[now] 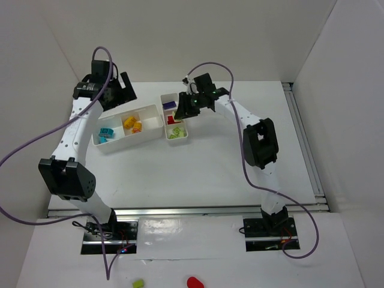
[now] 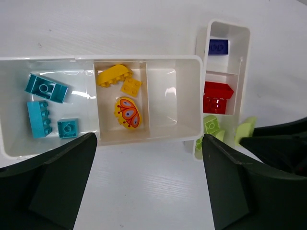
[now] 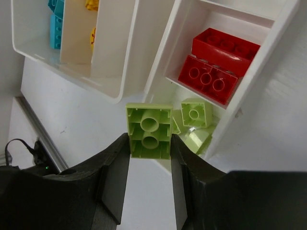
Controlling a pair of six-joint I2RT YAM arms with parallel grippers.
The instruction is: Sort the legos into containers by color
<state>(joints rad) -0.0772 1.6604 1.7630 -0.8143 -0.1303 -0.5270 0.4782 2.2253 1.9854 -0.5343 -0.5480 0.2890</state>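
Observation:
I will lower my right gripper next toward the narrow tray's near section (image 1: 177,133) (image 3: 194,123) below, where the other lime green bricks are, and release the lime green brick there.
My right gripper (image 3: 149,146) is shut on a lime green brick (image 3: 149,130), held underside up just above the near end of the narrow tray (image 3: 249,91). That tray holds more lime green bricks (image 3: 195,114), red bricks (image 3: 216,62) and a purple brick (image 2: 218,47), each colour in its own compartment. The wide tray (image 2: 144,136) holds cyan bricks (image 2: 45,88) in its left compartment and yellow-orange pieces (image 2: 115,75) in the middle one; its right compartment is empty. My left gripper (image 2: 148,184) hangs open and empty over the table, near the back edge of the wide tray.
The two trays (image 1: 132,145) (image 1: 178,142) sit side by side, nearly touching, at the back of the white table. White walls close in behind and on both sides. A metal rail (image 1: 306,144) runs along the table's right edge.

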